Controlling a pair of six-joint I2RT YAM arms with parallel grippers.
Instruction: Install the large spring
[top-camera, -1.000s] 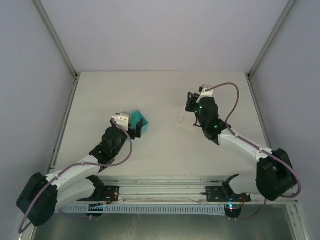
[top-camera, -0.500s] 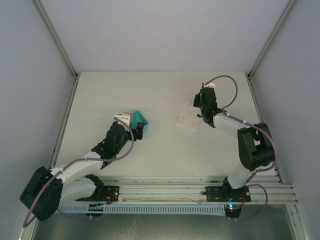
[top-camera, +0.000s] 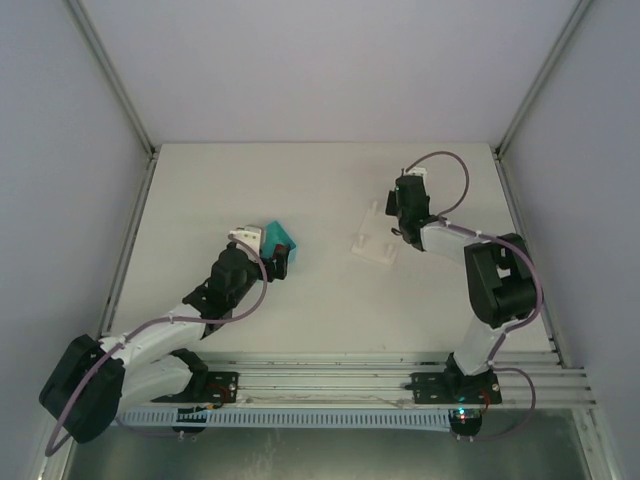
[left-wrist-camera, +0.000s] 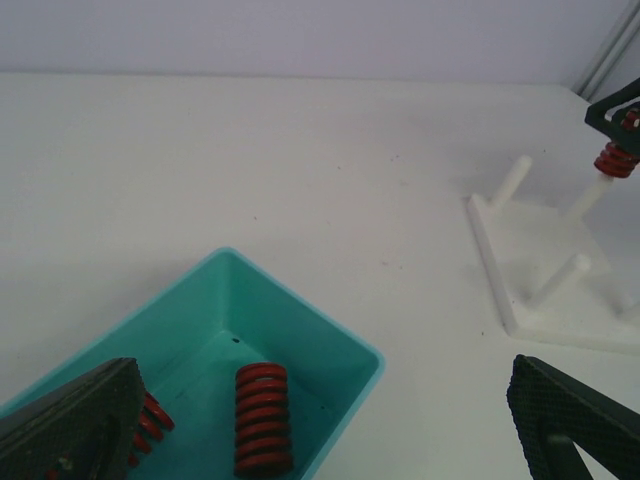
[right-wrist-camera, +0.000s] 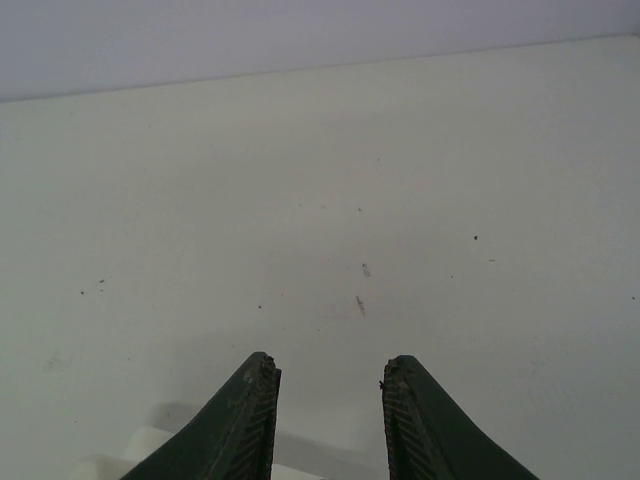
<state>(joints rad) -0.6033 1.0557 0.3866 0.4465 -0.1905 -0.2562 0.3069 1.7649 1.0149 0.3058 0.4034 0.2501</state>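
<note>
The red large spring still sits at the white peg's top, so my right gripper should next lower, slide it down the peg below, then release.
A white stand (left-wrist-camera: 545, 260) with upright pegs sits on the table, right of centre (top-camera: 375, 245). In the left wrist view my right gripper (left-wrist-camera: 620, 115) is shut on a red large spring (left-wrist-camera: 615, 158), held over the stand's far right peg. The right wrist view shows its fingers (right-wrist-camera: 328, 380) parted over bare table, with the spring below the frame. My left gripper (left-wrist-camera: 320, 430) stands wide open above a teal bin (left-wrist-camera: 350, 345). The bin holds a red spring (left-wrist-camera: 262, 420) and a second one (left-wrist-camera: 152, 420) partly behind the left finger.
The stand's corner (right-wrist-camera: 140, 445) shows under the right fingers. The teal bin (top-camera: 280, 238) lies left of centre under the left gripper (top-camera: 277, 260). The right gripper (top-camera: 403, 203) hangs by the stand's far side. White walls enclose the table on three sides.
The right arm has folded back, its elbow swinging up and left, and its gripper has shifted slightly right at the stand's far edge. The left arm has barely moved.
</note>
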